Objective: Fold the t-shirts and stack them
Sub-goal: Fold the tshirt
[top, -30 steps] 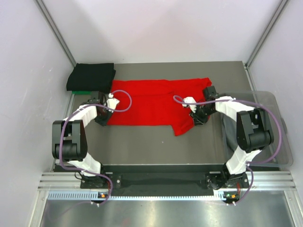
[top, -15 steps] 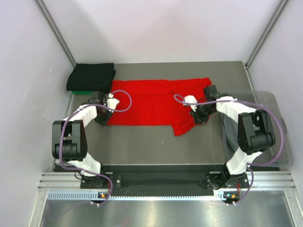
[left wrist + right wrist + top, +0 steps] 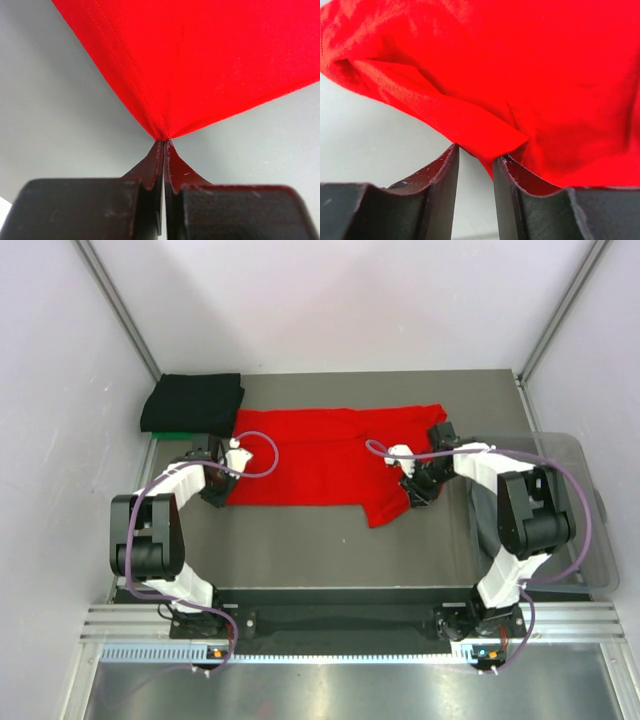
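My right gripper stays at the near flap next and closes its fingers on the fold of red cloth (image 3: 485, 135), which already hangs at their gap.
A large red t-shirt (image 3: 320, 455) lies spread across the middle of the table. My left gripper (image 3: 218, 492) is at its near left corner. In the left wrist view that gripper (image 3: 164, 142) is shut, with the red corner (image 3: 200, 65) pinched at the fingertips. My right gripper (image 3: 415, 495) is at the shirt's near right flap. In the right wrist view that gripper (image 3: 476, 152) stands open with a narrow gap, and a fold of red cloth (image 3: 485, 135) hangs at the gap's mouth, not pinched. A folded black t-shirt (image 3: 192, 403) lies at the back left on a green one (image 3: 168, 430).
A clear plastic bin (image 3: 585, 540) stands at the table's right edge, with grey cloth (image 3: 488, 520) showing inside it behind my right arm. Side walls close in the table on the left, right and back.
My right wrist has shifted slightly along the red shirt's near right flap. The left arm and the shirt's left corner have not moved.
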### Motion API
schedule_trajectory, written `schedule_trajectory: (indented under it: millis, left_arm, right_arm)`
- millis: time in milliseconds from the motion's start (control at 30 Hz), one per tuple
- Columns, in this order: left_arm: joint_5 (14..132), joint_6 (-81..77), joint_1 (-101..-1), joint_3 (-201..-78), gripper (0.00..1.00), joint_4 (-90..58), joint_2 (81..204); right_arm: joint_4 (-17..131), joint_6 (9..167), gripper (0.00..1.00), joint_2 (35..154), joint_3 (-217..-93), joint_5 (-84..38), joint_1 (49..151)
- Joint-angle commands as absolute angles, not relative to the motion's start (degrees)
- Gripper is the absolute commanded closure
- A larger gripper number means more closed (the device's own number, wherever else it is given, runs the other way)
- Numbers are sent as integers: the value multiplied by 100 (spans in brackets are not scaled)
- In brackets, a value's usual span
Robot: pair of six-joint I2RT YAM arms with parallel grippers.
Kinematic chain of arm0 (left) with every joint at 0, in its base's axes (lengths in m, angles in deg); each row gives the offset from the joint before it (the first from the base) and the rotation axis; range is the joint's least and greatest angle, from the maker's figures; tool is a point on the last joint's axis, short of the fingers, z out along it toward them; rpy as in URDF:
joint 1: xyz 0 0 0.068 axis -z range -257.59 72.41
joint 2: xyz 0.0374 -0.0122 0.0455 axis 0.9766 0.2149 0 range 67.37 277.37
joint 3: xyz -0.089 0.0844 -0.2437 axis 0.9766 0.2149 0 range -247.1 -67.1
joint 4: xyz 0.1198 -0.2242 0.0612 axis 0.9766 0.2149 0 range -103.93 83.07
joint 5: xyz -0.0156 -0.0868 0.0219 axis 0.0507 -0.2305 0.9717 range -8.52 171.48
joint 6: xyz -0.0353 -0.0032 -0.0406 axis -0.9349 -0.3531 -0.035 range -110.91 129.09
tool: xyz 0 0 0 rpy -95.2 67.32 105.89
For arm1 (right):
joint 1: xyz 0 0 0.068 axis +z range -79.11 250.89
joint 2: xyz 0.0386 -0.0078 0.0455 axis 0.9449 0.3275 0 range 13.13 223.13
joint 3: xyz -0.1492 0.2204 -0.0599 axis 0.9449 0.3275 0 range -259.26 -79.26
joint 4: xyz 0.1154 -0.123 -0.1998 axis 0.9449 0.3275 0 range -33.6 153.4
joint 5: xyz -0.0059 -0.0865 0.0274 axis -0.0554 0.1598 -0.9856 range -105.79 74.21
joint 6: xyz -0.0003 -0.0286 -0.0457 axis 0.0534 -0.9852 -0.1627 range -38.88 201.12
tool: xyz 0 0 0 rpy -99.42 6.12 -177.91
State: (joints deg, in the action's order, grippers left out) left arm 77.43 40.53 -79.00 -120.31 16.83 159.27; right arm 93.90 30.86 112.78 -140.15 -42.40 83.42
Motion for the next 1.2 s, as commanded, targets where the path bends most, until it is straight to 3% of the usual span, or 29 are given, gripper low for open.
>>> schedule_trajectory:
  millis: [0,233,500,1167]
  left_arm:
    - [7762,4073,-7935,-11992,100,1551,15878]
    - [7753,4055,-7935,-11992,100,1551,15913]
    - [7779,4082,-7935,-12018,100,1613,15843]
    - [7586,3889,-7926,-12282,100,1859,15167]
  right_arm:
    - [9393,3120,66,11350,-14324,-4339,8345]
    - [9323,3137,67,11464,-14342,-4313,8363]
    - [9437,3173,92,11166,-14263,-4251,8354]
    - [10983,3594,92,8424,-14193,-4479,8530]
